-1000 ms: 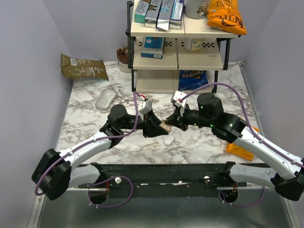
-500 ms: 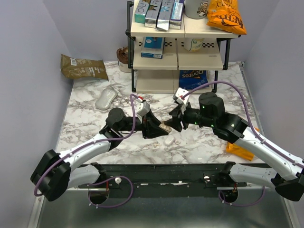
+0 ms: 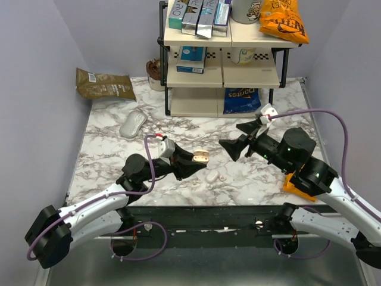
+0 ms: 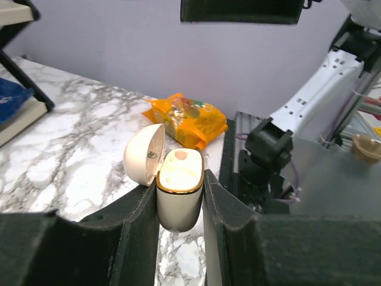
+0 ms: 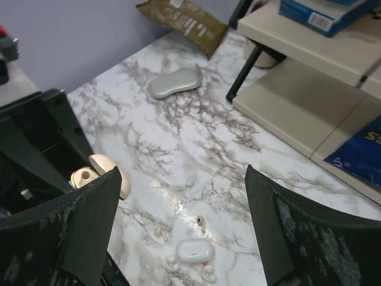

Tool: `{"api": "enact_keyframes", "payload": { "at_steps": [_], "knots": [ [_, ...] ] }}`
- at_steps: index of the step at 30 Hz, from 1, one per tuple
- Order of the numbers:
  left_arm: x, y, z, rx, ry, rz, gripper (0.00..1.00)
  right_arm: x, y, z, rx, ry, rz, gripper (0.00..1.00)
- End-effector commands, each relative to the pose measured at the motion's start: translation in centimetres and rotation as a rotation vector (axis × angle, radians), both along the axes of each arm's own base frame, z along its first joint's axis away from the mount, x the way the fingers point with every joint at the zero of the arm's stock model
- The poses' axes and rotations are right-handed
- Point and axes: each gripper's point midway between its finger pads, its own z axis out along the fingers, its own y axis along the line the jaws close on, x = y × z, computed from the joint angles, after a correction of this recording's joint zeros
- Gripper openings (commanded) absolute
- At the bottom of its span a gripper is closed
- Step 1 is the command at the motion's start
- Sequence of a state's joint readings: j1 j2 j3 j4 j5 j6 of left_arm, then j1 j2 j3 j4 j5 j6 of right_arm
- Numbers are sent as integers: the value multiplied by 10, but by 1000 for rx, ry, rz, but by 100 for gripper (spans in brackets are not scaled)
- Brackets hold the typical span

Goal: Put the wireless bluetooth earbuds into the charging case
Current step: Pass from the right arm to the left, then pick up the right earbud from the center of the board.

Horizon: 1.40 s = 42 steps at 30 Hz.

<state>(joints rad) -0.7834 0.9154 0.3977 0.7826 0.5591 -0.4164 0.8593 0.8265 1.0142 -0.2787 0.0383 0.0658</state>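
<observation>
My empty right gripper lowers next, fingers tilting down, to the earbud nearer the table's front edge, since that earbud lies below and to the left in the top view.
My left gripper [image 3: 189, 163] is shut on the charging case [image 4: 178, 202], a cream oval body with a gold rim. Its lid [image 4: 144, 156] is flipped open. The case [image 3: 200, 157] hangs above the marble table's front middle. Its sockets are empty. My right gripper [image 3: 236, 138] stands open to the right of the case, apart from it, with nothing between its fingers. Below it on the table lie a beige earbud [image 5: 200, 223] and a paler one [image 5: 159, 232].
A shut white case [image 5: 194, 251] with small white buds beside it lies on the table [image 3: 262, 185]. A grey mouse [image 3: 133, 124] and a brown bag [image 3: 104, 84] lie back left. The shelf rack [image 3: 220, 59] stands at the back. An orange packet [image 3: 300, 186] lies front right.
My right gripper has opened wide and drawn back to the right, away from the case. The left gripper has carried the open case a little higher.
</observation>
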Motion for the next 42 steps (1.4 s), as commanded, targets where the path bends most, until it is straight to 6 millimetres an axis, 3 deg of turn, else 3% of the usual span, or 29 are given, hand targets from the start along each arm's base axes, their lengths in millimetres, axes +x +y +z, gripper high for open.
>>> {"api": "enact_keyframes", "payload": {
  "at_steps": [1,5,6,10,14,19,20,21,27,42],
  "knots": [
    [23,21,17,-105,-79,242,0,22,-27,-20,65,70,-236,93],
    [18,30,11,-114,-85,292,0,14,-26,-63,42,183,-237,95],
    [15,34,14,-132,-91,298,0,9,-22,-86,7,225,-206,94],
    [8,40,6,-133,-72,295,0,-1,-6,-150,-110,383,-139,76],
    [3,42,-4,-128,-50,282,0,-7,14,-187,-182,486,-67,59],
    [2,50,-8,-130,-41,302,0,3,36,-202,-218,506,-19,57],
    [2,51,-11,-127,-36,309,0,8,41,-197,-221,500,-18,60],
    [3,53,-12,-128,-28,320,0,12,42,-214,-278,528,-26,61],
    [2,61,-12,-141,-17,342,0,22,57,-241,-360,573,-9,64],
    [0,71,-16,-164,18,374,0,50,67,-287,-499,591,-72,63]
  ]
}}
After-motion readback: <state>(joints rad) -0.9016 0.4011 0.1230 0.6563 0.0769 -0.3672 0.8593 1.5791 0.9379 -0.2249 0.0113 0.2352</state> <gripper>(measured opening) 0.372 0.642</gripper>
